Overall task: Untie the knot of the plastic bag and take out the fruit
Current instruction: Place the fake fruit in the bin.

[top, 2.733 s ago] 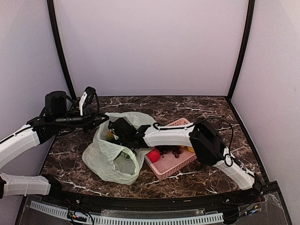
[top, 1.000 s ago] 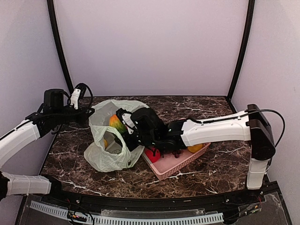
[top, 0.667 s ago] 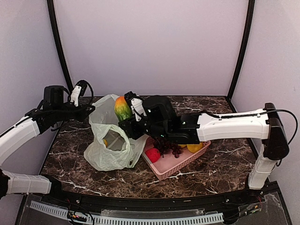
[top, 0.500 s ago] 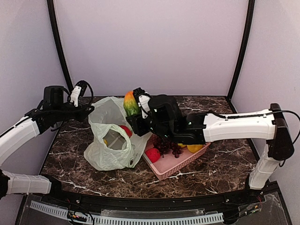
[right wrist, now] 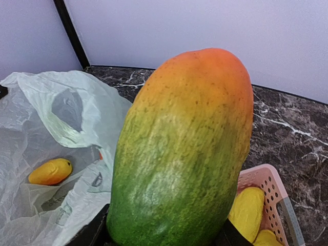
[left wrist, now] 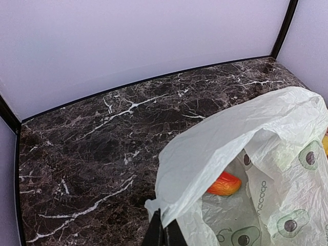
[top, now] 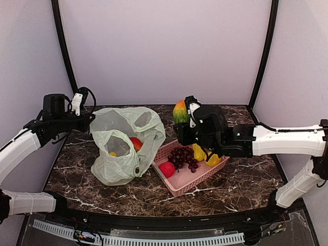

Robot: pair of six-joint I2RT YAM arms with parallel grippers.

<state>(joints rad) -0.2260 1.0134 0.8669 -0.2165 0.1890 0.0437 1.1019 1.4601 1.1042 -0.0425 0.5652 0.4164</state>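
Note:
My right gripper is to bring the mango back and down next and tilt it into the near part of the basket beside the red fruit, where the basket's empty pink bottom shows.
The pale green plastic bag (top: pixel 125 146) lies open on the dark marble table, no knot showing. My left gripper (top: pixel 88 121) is shut on the bag's upper left rim (left wrist: pixel 169 207) and holds it up. Inside the bag I see a red-orange fruit (top: pixel 136 143), also in the left wrist view (left wrist: pixel 224 184), and a small yellow fruit (top: pixel 113 154), also in the right wrist view (right wrist: pixel 49 171). My right gripper (top: pixel 182 123) is shut on the red-green mango (right wrist: pixel 184 148), held upright in the air (top: pixel 179 111) above the far corner of the pink basket (top: pixel 192 180).
The pink basket holds dark purple grapes (top: pixel 182 156), a red fruit (top: pixel 166 169) and yellow fruits (top: pixel 205 155), also visible in the right wrist view (right wrist: pixel 251 212). Black frame posts stand at the back corners. Pale walls close in three sides.
My right gripper has lifted the mango out of the bag and carried it right, to above the basket. My left gripper has kept its hold on the bag rim and pulled it slightly left.

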